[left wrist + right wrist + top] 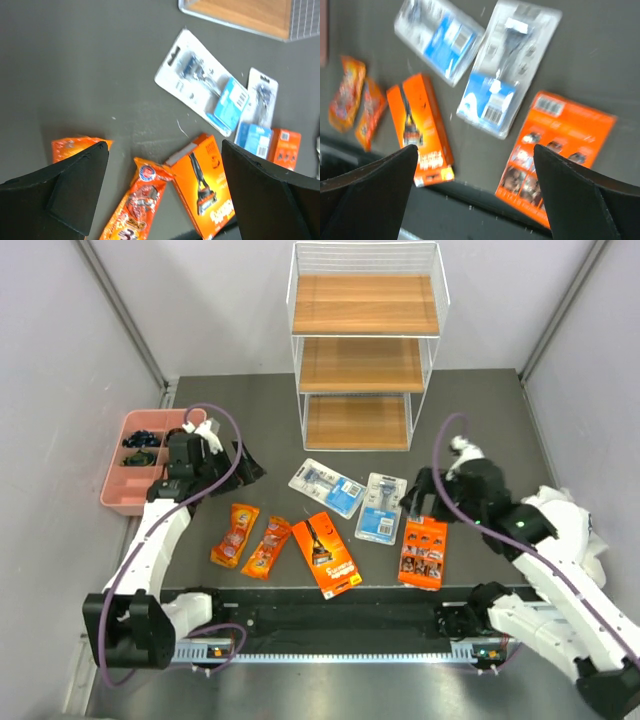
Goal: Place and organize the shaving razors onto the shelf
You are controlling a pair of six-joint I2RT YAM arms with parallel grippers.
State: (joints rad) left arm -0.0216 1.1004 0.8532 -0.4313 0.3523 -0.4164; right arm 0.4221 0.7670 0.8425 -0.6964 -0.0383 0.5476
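Observation:
My left gripper crosses over and moves down onto the blister card's slim razor handle (327, 483) (208, 82) next. The nearer blister card lies below my left gripper, to its right in the top view.
Six razor packs lie flat on the dark table in front of the shelf (365, 305), whose three wooden boards are bare. There are two blister cards (327, 486) (382, 506), two orange pouches (235, 534) (267, 546), a long orange-black box (326, 554) and an orange card (423, 552). My left gripper (243, 468) is open and empty, above the table behind the pouches; its view shows a pouch (135, 200) and the box (207, 187) between its fingers (75, 185). My right gripper (420, 495) is open and empty, above the right blister card (505, 70) and orange card (555, 150).
A pink compartment tray (120, 506) with small dark items stands at the left, beside my left arm. Grey walls close in the table on both sides. A black rail (330, 625) runs along the near edge between the arm bases.

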